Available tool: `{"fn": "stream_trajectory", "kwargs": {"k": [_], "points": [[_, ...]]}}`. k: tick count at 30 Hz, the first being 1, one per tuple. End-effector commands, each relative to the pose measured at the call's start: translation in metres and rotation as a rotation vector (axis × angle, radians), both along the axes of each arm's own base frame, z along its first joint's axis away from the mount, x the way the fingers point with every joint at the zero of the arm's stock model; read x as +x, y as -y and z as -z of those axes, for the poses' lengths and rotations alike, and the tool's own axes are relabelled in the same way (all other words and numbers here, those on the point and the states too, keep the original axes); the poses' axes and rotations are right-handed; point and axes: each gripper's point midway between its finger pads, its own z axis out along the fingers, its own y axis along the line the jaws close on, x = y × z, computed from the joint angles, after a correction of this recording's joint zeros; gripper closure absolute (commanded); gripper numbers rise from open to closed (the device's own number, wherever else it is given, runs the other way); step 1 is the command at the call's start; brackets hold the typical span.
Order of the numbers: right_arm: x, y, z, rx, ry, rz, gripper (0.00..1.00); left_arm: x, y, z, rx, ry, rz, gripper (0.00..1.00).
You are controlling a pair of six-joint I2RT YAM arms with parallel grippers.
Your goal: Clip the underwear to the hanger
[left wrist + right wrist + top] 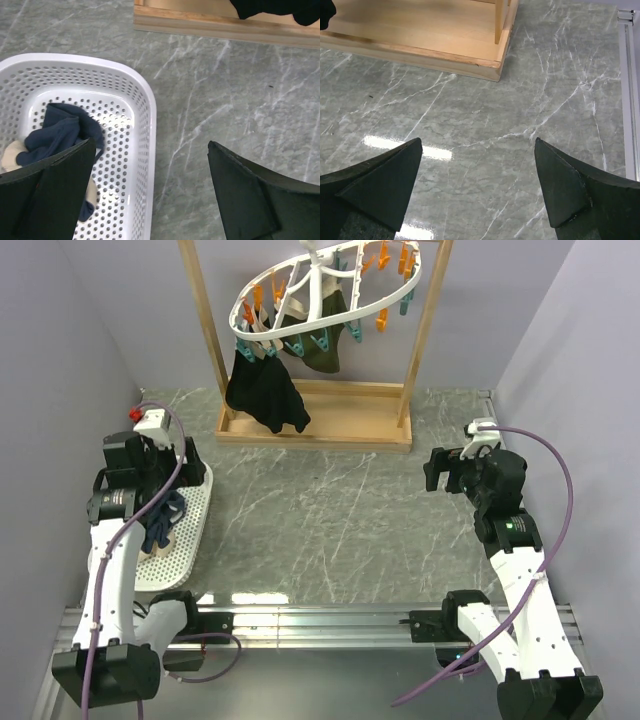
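Note:
The underwear's navy folds have only one finger above them, so my left gripper needs to turn sideways off the basket's rim next and go down into the basket (146,105), onto those folds.
The navy underwear (56,136) with a pale inner band lies crumpled in a white perforated basket (146,105) at the table's left (197,525). My left gripper (151,150) hovers open over the basket's right rim, one finger above the underwear and nothing between the jaws; the top view shows this gripper (176,466) above the basket. The hanger (330,285), a white oval ring with orange and teal pegs, hangs at the back. My right gripper (478,145) stands open and empty over bare table at the right (437,470).
A tall wooden frame stand (315,425) carries the hanger; its base tray lies at the table's back (420,40). A black garment (266,392) and an olive-green one (325,348) hang from pegs. A metal rail (629,90) runs along the right edge.

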Motion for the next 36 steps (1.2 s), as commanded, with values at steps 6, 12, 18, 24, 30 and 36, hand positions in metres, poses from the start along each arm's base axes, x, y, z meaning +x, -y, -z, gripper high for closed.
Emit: {"fn": "stream_trajectory", "kwargs": {"k": [6,12,18,24,30,36], "points": [[0.001,-0.001,-0.011,-0.023,0.03,-0.027,0.0,0.003,-0.044,0.01,0.175,-0.2,-0.066,0.01],[-0.002,-0.01,0.003,-0.019,-0.042,-0.087,0.0,-0.013,-0.075,0.03,0.22,-0.297,-0.066,0.01],[0.002,-0.018,0.008,-0.006,-0.094,-0.131,0.0,-0.028,-0.123,0.077,0.24,-0.426,-0.171,0.05],[0.003,-0.02,0.008,-0.004,-0.106,-0.142,0.0,-0.022,-0.145,0.117,0.175,-0.514,-0.271,0.2],[0.004,-0.02,0.009,0.0,-0.123,-0.145,0.0,0.001,-0.15,0.135,0.116,-0.484,-0.327,0.23],[0.006,-0.021,0.01,0.003,-0.133,-0.148,0.0,0.003,-0.153,0.164,0.097,-0.524,-0.342,0.24]]}}
